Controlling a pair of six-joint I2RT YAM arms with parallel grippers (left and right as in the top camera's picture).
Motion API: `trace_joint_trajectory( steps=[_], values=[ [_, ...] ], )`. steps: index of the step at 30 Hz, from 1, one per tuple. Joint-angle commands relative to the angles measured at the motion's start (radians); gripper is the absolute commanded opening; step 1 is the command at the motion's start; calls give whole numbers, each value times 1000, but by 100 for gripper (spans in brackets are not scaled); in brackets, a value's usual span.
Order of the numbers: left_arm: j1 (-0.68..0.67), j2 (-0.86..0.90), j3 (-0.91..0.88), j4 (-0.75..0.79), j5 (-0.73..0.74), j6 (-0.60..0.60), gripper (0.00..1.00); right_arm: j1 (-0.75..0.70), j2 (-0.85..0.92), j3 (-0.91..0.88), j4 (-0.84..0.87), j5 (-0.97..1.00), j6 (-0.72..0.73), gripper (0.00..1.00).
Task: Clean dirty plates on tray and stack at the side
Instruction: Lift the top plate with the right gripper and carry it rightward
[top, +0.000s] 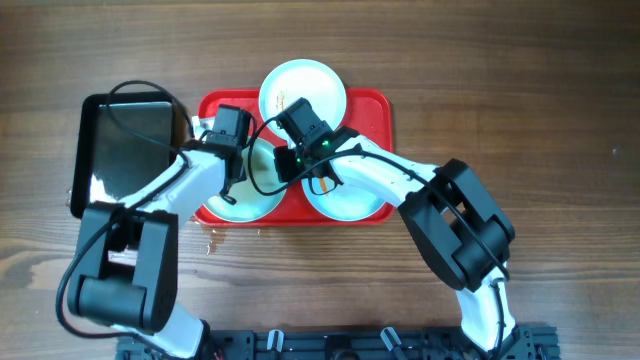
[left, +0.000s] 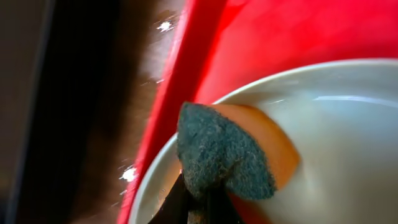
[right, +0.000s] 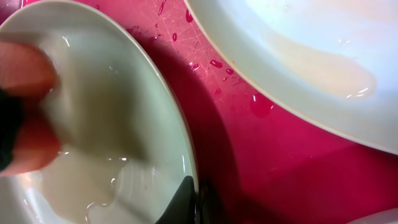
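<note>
The robot's right gripper should carry the plate up, then to the right in the overhead view, and down onto the bare wood beside the red tray, since that wood is clear.
The red tray (top: 375, 110) holds three pale plates. My left gripper (left: 199, 208) is shut on a sponge (left: 221, 155) with a grey-green scouring face and an orange body, pressed inside the near-left plate (top: 255, 203), close to its rim (left: 348, 124). My right gripper (right: 198, 200) is shut on that plate's right rim (right: 118, 118); the blurred orange sponge shows at the left there. In the overhead view the left gripper (top: 238, 165) and right gripper (top: 285, 170) meet over this plate. The far plate (top: 303, 90) and near-right plate (top: 355, 200) lie flat.
A glossy black tray (top: 125, 140) lies left of the red tray on the wooden table (top: 520, 100). Water drops sit on the red tray floor (right: 261, 106) between the plates. A second wet plate (right: 298, 50) lies close to the right gripper.
</note>
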Motion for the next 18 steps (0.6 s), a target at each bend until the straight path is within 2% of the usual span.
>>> trace_joint_trajectory(
  steps=[1,3,8,12,15,18],
  values=[
    [16,-135,-17,-24,-74,-14,4,-7,29,-19,-12,1,-12,4],
    [16,-209,-17,-25,-39,-14,4,-7,28,-19,-12,0,-12,4],
    [16,-427,-17,-59,156,-24,4,-7,-12,-16,-22,0,-15,4],
    [16,-546,-17,-160,180,-93,4,-7,-86,-16,-38,6,-32,4],
    [16,-616,-17,-235,216,-93,4,-7,-134,-16,-63,118,-46,4],
    [16,-707,-17,-274,270,-92,4,-7,-213,-13,-111,236,-159,5]
  ],
)
